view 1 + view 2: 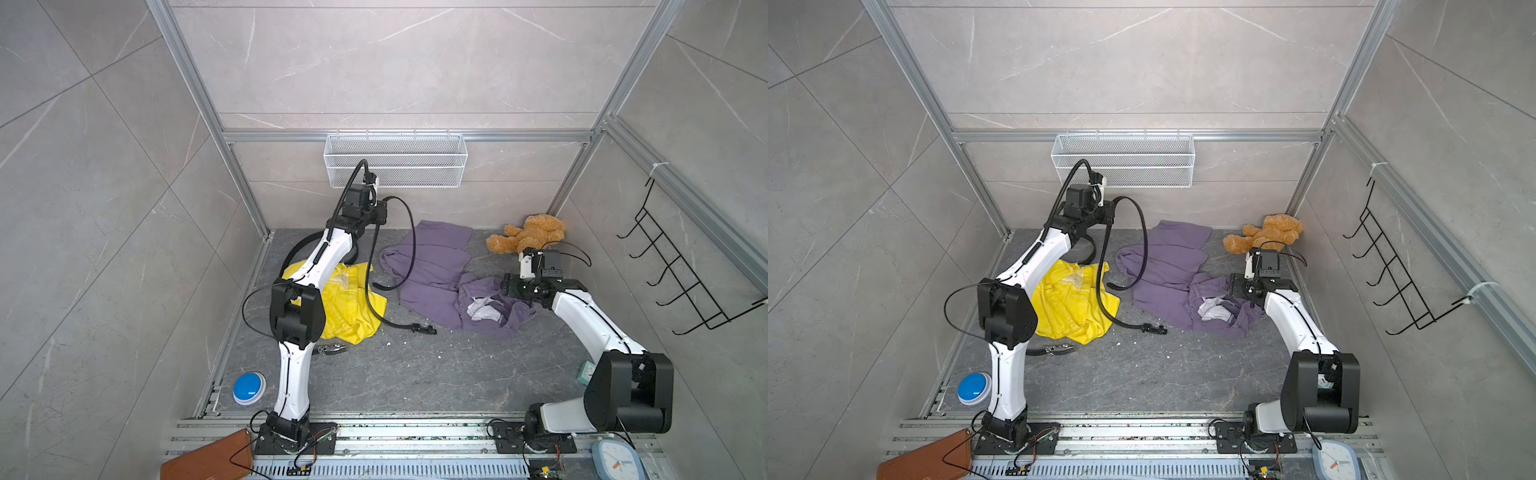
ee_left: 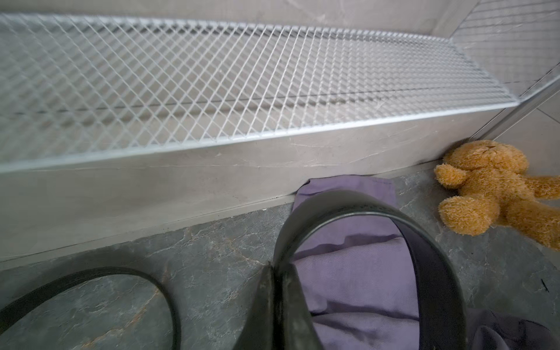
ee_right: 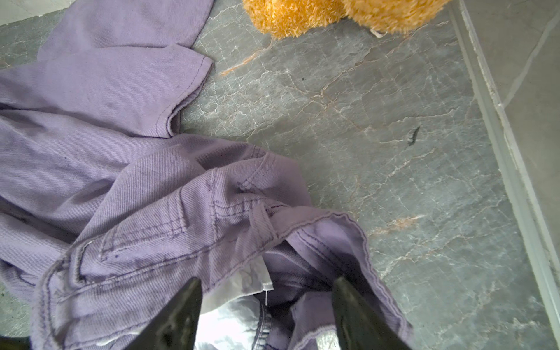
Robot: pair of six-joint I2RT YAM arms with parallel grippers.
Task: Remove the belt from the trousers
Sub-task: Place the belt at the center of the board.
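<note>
The robot's left gripper needs to go down next to the purple trousers' edge by the yellow pair, as that edge lies below. It should release the black belt there, clear of the purple trousers' waistband.
The purple trousers lie crumpled at the back of the grey floor. My left gripper is raised near the back wall, shut on the black belt. From there the belt arcs out over the trousers. One end hangs down to the floor, where its dark buckle rests. My right gripper is open, its fingers straddling the open waistband of the trousers, with a white pocket lining showing between them.
Yellow trousers lie under the left arm, with a second belt's silver buckle beside them. A teddy bear sits in the back right corner. A wire basket hangs on the back wall, a hook rack on the right wall. A blue button sits front left.
</note>
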